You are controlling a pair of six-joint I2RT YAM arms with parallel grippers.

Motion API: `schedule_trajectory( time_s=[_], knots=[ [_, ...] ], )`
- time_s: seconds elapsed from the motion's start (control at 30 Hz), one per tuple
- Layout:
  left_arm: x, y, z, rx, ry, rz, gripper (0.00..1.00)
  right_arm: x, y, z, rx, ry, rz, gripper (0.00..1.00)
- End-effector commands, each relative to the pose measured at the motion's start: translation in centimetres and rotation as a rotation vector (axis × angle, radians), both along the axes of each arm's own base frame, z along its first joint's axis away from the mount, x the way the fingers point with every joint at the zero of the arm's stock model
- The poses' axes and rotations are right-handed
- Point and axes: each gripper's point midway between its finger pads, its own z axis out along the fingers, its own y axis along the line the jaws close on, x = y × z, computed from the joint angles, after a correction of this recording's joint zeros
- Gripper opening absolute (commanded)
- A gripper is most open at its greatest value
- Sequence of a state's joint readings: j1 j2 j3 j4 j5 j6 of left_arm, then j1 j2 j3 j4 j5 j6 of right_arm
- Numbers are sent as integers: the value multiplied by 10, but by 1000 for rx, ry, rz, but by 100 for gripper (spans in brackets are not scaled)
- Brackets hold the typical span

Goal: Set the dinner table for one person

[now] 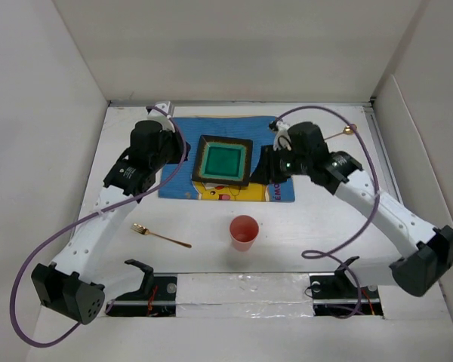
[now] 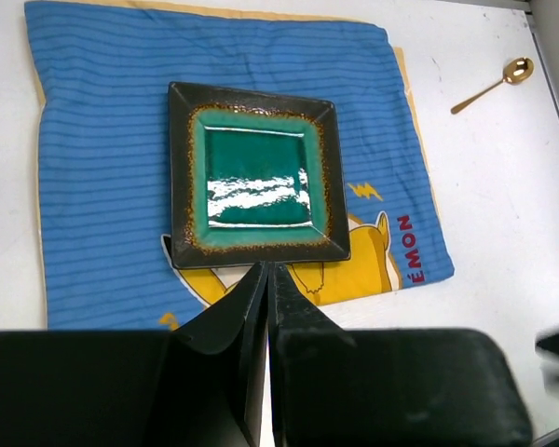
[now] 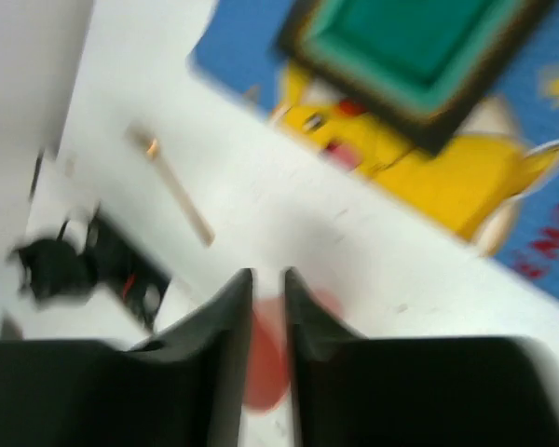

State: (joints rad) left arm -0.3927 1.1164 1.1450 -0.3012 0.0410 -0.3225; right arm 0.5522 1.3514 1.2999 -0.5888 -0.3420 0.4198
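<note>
My right gripper is to move back and down to the mat-facing side of the cup's rim (image 1: 244,218) (image 3: 319,296), because the cup is standing off the mat.
The white dinner table (image 1: 325,219) carries a blue cartoon placemat (image 1: 181,181) with a square green plate (image 1: 223,160), dark-rimmed, on it. A red cup (image 1: 244,230) stands in front of the mat. A gold fork (image 1: 160,235) lies front left and a gold spoon (image 1: 340,133) back right. My left gripper (image 1: 174,154) hovers by the mat's left side, shut and empty (image 2: 265,265), tips toward the plate (image 2: 257,180). My right gripper (image 1: 266,170) hovers at the plate's right edge, nearly shut and empty (image 3: 268,272). The blurred cup (image 3: 268,358) shows below it.
White walls enclose the table on the left, back and right. The arm bases and a foil-taped strip (image 1: 241,290) line the near edge. A purple cable (image 1: 340,245) loops over the table right of the cup. The fork (image 3: 172,182) shows blurred in the right wrist view.
</note>
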Motion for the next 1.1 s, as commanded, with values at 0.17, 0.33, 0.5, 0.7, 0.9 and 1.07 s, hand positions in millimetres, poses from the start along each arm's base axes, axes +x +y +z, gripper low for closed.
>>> schedule_trajectory(
  time_s=[0.17, 0.33, 0.5, 0.7, 0.9, 1.07],
  knots=[
    [11, -9, 8, -6, -29, -33, 16, -75, -9, -59, -258, 124, 58, 54],
    [11, -9, 5, -2, -25, -37, 21, -93, 5, -75, -315, 169, 126, 54],
    [6, -9, 0, -10, -14, -44, 22, -97, 16, -97, -341, 221, 152, 48],
    [1, -6, -6, -5, -8, -33, 22, -87, 17, -111, -377, 227, 119, 30],
    [2, -4, -7, -1, -11, -27, 22, -77, 19, -107, -399, 208, 95, 0],
    [4, -4, -4, 4, -18, -27, 22, -20, 0, -52, -293, 104, -47, 0]
  ],
)
